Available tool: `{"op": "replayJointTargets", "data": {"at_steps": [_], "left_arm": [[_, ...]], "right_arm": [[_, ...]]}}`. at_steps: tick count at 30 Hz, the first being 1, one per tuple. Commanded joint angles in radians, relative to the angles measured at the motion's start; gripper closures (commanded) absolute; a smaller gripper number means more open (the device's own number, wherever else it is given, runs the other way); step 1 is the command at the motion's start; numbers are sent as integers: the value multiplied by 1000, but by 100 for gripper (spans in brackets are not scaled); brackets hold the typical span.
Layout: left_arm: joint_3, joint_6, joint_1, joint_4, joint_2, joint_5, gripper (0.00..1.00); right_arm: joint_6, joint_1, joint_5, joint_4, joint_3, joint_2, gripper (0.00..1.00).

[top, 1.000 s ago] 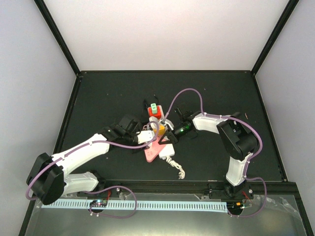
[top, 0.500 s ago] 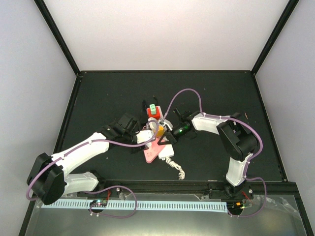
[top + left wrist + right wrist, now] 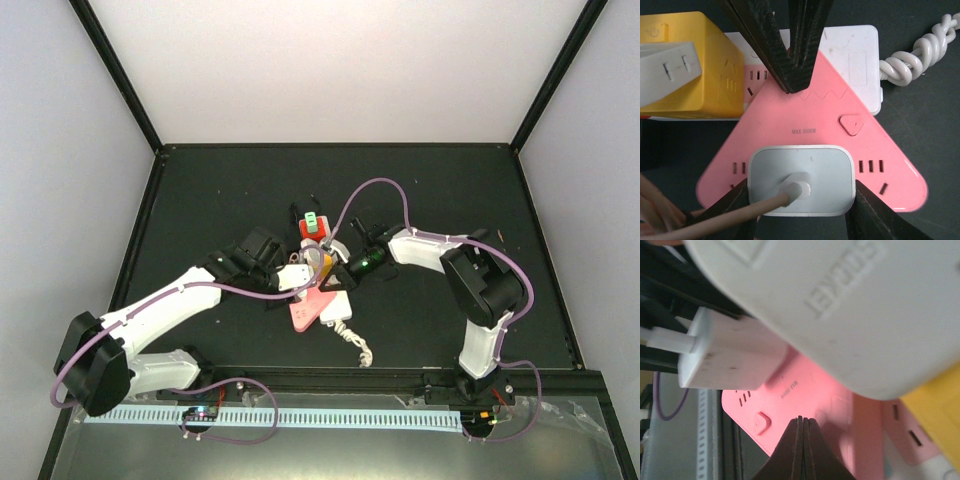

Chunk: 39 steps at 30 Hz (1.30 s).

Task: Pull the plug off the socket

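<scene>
My left gripper next pulls the plug up, carries it outward to its left in the top view, lowers and releases it where clear tabletop lies.
The socket (image 3: 810,125) is a white strip with a pink triangular face, lying mid-table (image 3: 316,306). A white plug (image 3: 802,180) with a beige cord sits in that pink face. My left gripper (image 3: 801,201) is shut on the plug, one black finger against each side; in the top view the left gripper (image 3: 298,283) is at the socket's left end. My right gripper (image 3: 804,419) is shut, its tip pressed on the pink face (image 3: 805,390) just past the plug (image 3: 725,362). The same shut fingers (image 3: 790,55) come down from above in the left wrist view.
A yellow cube adapter (image 3: 695,65) with a white plug in it sits on the strip next to the pink face. A red block with a green part (image 3: 313,224) stands at the far end. The strip's twisted white cord (image 3: 355,343) trails toward the table's near edge.
The socket, its cord and both grippers have drifted slightly to the left. Both grips are unchanged.
</scene>
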Motion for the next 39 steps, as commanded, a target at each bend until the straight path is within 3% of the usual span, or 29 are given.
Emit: {"op": "replayJointTargets", "data": {"at_steps": [1,8,20,29,35,39], "left_arm": [[81,-27,-12,-29,8,88,77],[55,-22,-12,26,6,46,78],[104,58,88,-178,-149,125,82],[227,200,385,-322,-145,84,81],[405,266,593,-336,15,63,81],[519,230,649,-315,154,-1,80]], "right_arm": [[3,4,185,-51,-20,56,99],[-22,3,169,-58,-18,28,99],[-82,4,80,-70,-4,-49,98],[-131,4,20,-128,47,-93,96],[-153,4,-7,-142,65,-141,96],[-166,3,-3,-160,76,-172,96]]}}
